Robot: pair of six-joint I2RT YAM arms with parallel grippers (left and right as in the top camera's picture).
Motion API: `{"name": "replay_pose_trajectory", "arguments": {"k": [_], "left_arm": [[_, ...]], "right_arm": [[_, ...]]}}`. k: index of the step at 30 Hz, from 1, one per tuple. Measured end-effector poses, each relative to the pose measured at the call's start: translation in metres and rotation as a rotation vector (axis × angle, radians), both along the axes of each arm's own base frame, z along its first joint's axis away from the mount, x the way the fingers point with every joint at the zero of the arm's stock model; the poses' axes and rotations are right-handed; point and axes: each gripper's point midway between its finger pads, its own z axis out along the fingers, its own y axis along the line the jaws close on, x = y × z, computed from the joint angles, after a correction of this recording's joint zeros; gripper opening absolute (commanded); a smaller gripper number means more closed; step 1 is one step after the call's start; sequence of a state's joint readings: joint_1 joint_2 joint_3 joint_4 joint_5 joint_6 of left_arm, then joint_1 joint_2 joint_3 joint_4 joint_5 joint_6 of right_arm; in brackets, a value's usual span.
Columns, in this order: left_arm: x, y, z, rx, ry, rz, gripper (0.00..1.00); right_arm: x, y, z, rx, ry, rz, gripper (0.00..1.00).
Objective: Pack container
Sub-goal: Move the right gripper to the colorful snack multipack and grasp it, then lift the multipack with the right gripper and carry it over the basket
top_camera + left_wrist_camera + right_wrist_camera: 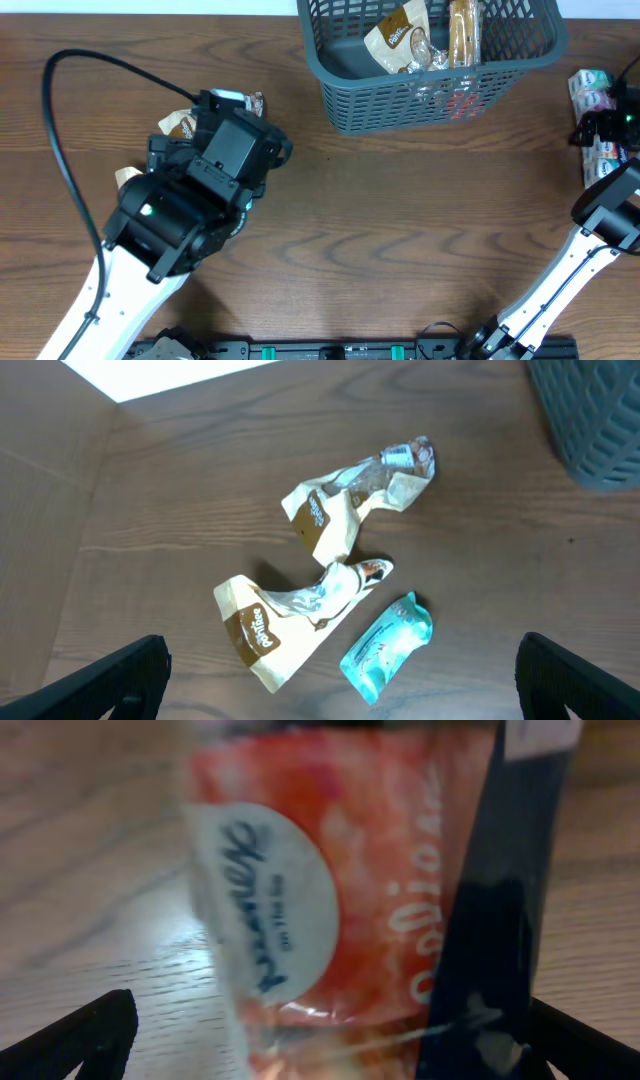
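My right gripper eases its spread fingers around the orange-red packet (330,870) toward the packet's end at the wrist view's bottom (355,1048) next and closes across the packet.
The container (345,75), a dark grey-blue slotted basket, stands at the back centre and holds several snack packets (400,40); its corner shows in the left wrist view (590,420). My left gripper (340,685) is open and hovers above two brown-and-white packets (290,615) (345,505) and a teal packet (385,645) on the table. In the overhead view it (205,110) covers most of them. My right gripper (340,1055) is open, with a long, colorful multipack (330,870) very close between its wide fingers. It is at the far right (598,128).
One long, colorful multipack, the same one that is between my right fingers (590,90), lies at the far right edge beside the right arm. A black cable (60,140) loops over the table left of the left arm. The table is dark wood.
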State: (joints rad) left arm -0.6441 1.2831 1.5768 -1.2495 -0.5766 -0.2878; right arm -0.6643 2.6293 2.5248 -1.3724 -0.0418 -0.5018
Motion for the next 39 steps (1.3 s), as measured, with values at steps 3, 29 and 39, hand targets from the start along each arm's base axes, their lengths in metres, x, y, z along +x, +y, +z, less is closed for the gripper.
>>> {"name": "replay_pose_trajectory", "arguments": {"k": [3, 29, 39], "left_arm": [[0.003, -0.002, -0.005, 0.011, 0.015, 0.0, 0.99], [0.007, -0.006, -0.012, 0.029, 0.04, 0.0, 0.99], [0.007, -0.006, -0.012, 0.029, 0.039, 0.0, 0.99]], "right_arm": [[-0.006, -0.007, -0.002, -0.001, 0.006, -0.016, 0.99], [-0.014, -0.014, 0.003, 0.06, -0.032, -0.151, 0.01], [-0.009, -0.01, 0.005, 0.088, -0.056, -0.191, 0.01]]}}
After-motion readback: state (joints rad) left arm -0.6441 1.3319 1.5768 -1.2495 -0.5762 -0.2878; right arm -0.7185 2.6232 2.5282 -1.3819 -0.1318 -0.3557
